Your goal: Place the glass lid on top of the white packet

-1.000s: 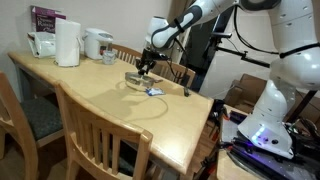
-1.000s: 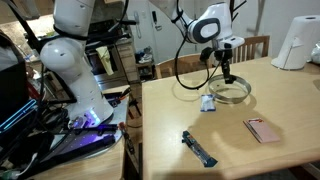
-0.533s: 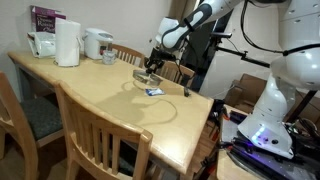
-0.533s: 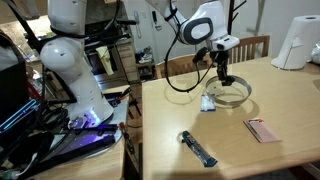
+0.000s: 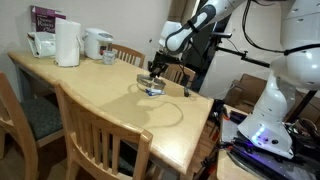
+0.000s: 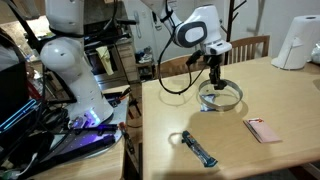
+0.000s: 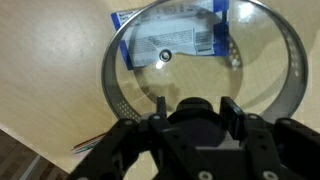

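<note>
The white packet (image 6: 208, 104) is off-centre under the lid's upper part in the wrist view. My gripper needs to move toward the packet's middle first, then lower the lid onto the packet.
The glass lid (image 7: 250, 70), round with a metallic rim, hangs from my gripper (image 7: 198, 108), whose fingers are shut on its dark centre knob. In the wrist view the white packet (image 7: 170, 42) with blue markings shows through the glass, under the lid's upper part. In both exterior views the lid (image 6: 222, 98) (image 5: 152, 84) is held just above the table, over the packet (image 6: 208, 104). The gripper (image 6: 214, 72) (image 5: 156, 68) points straight down at it.
A dark slim object (image 6: 199, 149) and a small pink case (image 6: 262, 129) lie on the wooden table (image 6: 260, 155). A paper-towel roll (image 5: 67, 43), kettle (image 5: 96, 43) and small glass cup (image 5: 109, 58) stand at the far end. Wooden chairs (image 5: 100, 130) surround the table.
My gripper has carried the lid sideways across the table until it sits over the white packet, which was beside the lid a second ago.
</note>
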You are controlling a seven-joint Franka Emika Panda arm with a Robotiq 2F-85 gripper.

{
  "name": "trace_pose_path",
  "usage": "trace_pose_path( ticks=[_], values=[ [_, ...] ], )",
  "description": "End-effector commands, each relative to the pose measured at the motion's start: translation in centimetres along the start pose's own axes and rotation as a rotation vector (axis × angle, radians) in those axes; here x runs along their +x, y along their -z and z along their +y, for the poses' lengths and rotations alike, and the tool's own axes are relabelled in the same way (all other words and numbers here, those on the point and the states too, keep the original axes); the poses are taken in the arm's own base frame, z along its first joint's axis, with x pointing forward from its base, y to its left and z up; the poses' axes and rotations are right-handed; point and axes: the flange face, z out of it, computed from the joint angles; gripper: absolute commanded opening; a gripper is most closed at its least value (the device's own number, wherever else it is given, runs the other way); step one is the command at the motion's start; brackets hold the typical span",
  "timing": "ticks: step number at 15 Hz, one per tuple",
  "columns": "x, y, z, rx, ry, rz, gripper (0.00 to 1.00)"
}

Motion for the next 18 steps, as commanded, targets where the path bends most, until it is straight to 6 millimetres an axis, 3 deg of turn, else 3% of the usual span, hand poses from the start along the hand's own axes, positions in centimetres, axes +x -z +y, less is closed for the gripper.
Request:
trace_pose_path(
  ticks=[1,18],
  values=[
    [-1.5,1.2,0.2,0.011,-0.022,0.020,0.31],
    [-4.1,-1.3,0.9,-0.033,-0.073,-0.061,0.31]
  ],
)
